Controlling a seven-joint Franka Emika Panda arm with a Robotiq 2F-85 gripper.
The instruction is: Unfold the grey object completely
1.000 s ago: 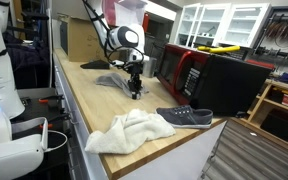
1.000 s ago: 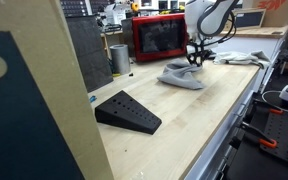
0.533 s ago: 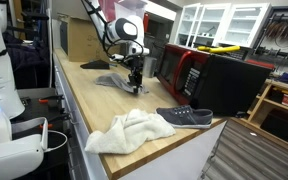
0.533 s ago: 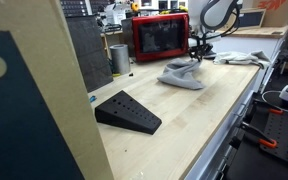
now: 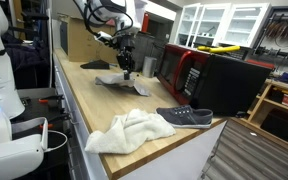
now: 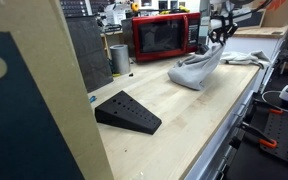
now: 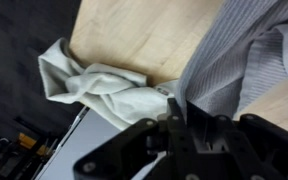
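The bare counter (image 5: 102,110) (image 7: 152,50) beside the white towel has open wood with room to spread. My gripper will next pull the cloth's raised edge toward that towel and release it there.
The grey cloth (image 5: 121,82) lies partly on the wooden counter, with one edge lifted. It shows as a slanted, stretched sheet in an exterior view (image 6: 198,68). My gripper (image 5: 127,67) is shut on its raised edge, above the counter (image 6: 221,40). In the wrist view the striped grey cloth (image 7: 234,50) hangs from between my shut fingers (image 7: 184,112), which pinch a fold of it. How much of the cloth is still folded on the counter I cannot tell.
A white towel (image 5: 130,130) and a dark grey shoe (image 5: 185,117) lie near the counter's front end; the towel also shows in the wrist view (image 7: 94,85). A red microwave (image 6: 161,36), a metal cup (image 6: 119,58) and a black wedge (image 6: 128,112) stand on the counter.
My gripper has risen from the counter with the grey cloth's edge in it, pulling the cloth up and stretching it out.
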